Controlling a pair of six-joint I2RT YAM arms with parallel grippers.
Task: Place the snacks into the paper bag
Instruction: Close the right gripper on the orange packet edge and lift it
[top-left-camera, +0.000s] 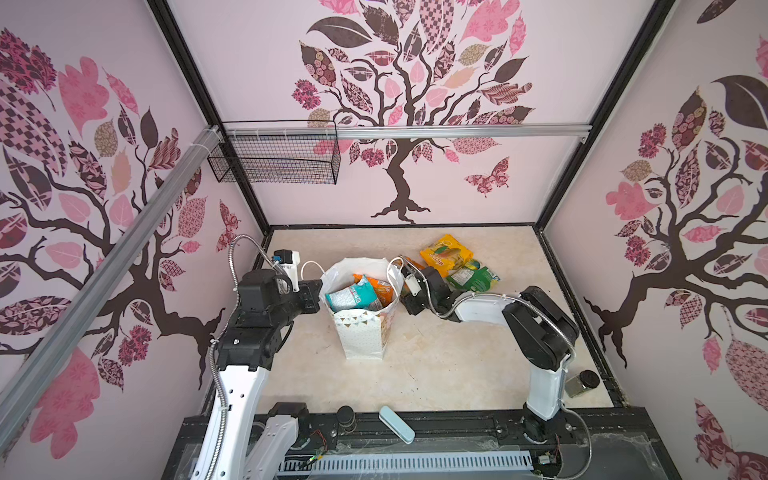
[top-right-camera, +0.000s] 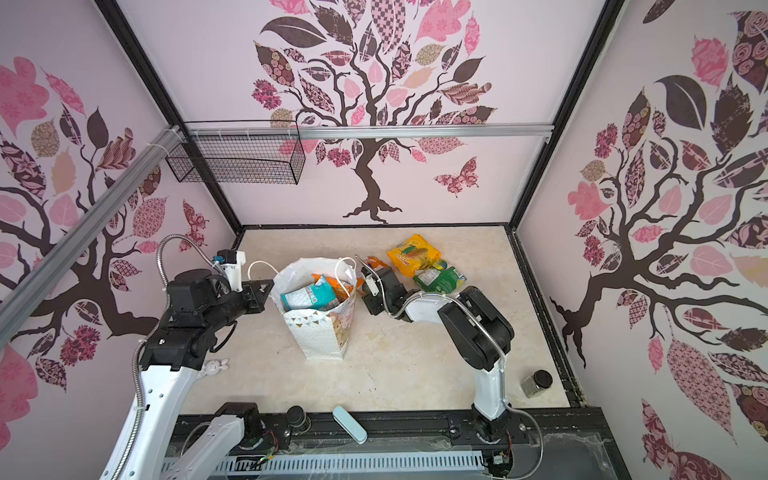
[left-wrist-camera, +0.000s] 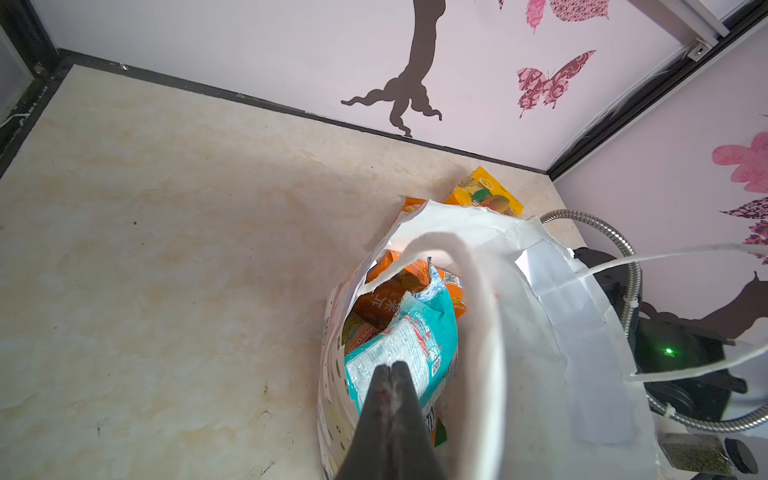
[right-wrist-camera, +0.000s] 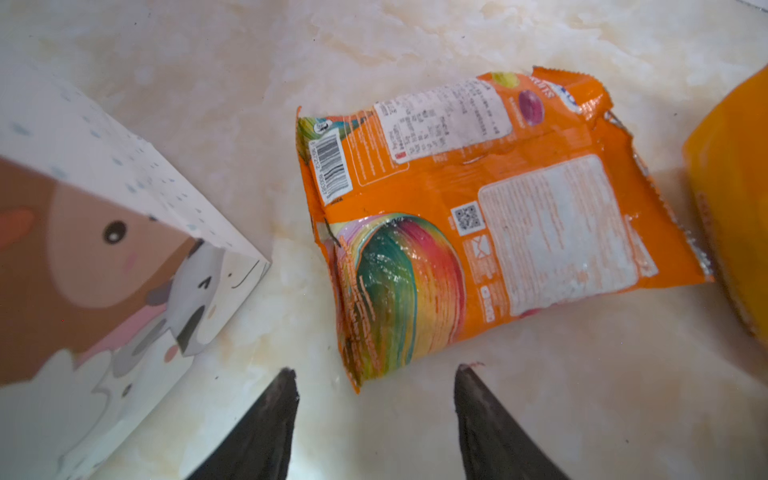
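Observation:
The right gripper lowers next onto the multicolour packet's near corner (right-wrist-camera: 360, 372) just below its open fingers, since that corner already points between them.
The white paper bag (top-left-camera: 361, 336) stands upright mid-table with its mouth open. Inside lie a teal packet (top-left-camera: 353, 297) and orange packets (top-left-camera: 381, 291). My left gripper (left-wrist-camera: 390, 365) is shut, with its tips at the bag's left rim over the teal packet (left-wrist-camera: 415, 332); whether it pinches the paper I cannot tell. My right gripper (right-wrist-camera: 376, 370) is open just behind the bag's right side. It hovers low at the near corner of an orange multicolour packet (right-wrist-camera: 478, 216) lying flat on the table. A yellow packet (top-left-camera: 446, 253) and a green packet (top-left-camera: 473, 278) lie further right.
A small glass jar (top-left-camera: 582, 382) lies by the right arm's base. A pale blue case (top-left-camera: 397, 424) rests on the front rail. A black wire basket (top-left-camera: 274, 158) hangs on the back wall. A small white toy (top-right-camera: 216, 366) lies beside the left arm.

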